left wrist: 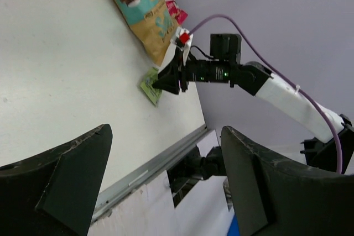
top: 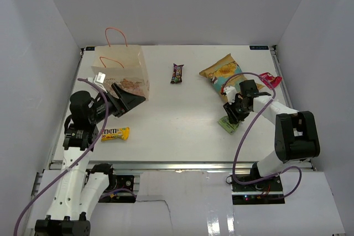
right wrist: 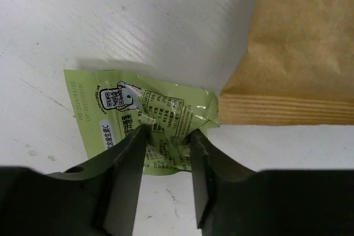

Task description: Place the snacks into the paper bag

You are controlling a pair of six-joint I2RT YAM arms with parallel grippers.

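Observation:
The small green packet lies to the right in the top view, so the left gripper will move there next, onto the packet's bottom corner [top: 231,131] [left wrist: 155,102] that the right gripper leaves free.
The cream paper bag [top: 126,70] stands at the back left with its cord handles up. My left gripper [top: 126,101] is open and empty right in front of it; in the left wrist view [left wrist: 166,192] its jaws stand wide apart. My right gripper [top: 234,115] is shut on the small green packet [right wrist: 138,109], which bunches between the fingers on the table; it also shows in the top view [top: 227,125]. The chip bag [top: 223,72] lies just behind it. The dark purple candy bar [top: 177,73] lies mid-table. The M&M's pack [top: 115,134] lies front left.
A pink-red packet [top: 270,79] lies at the right edge beside the chip bag. White walls close in the table on three sides. A metal rail [top: 166,164] runs along the near edge.

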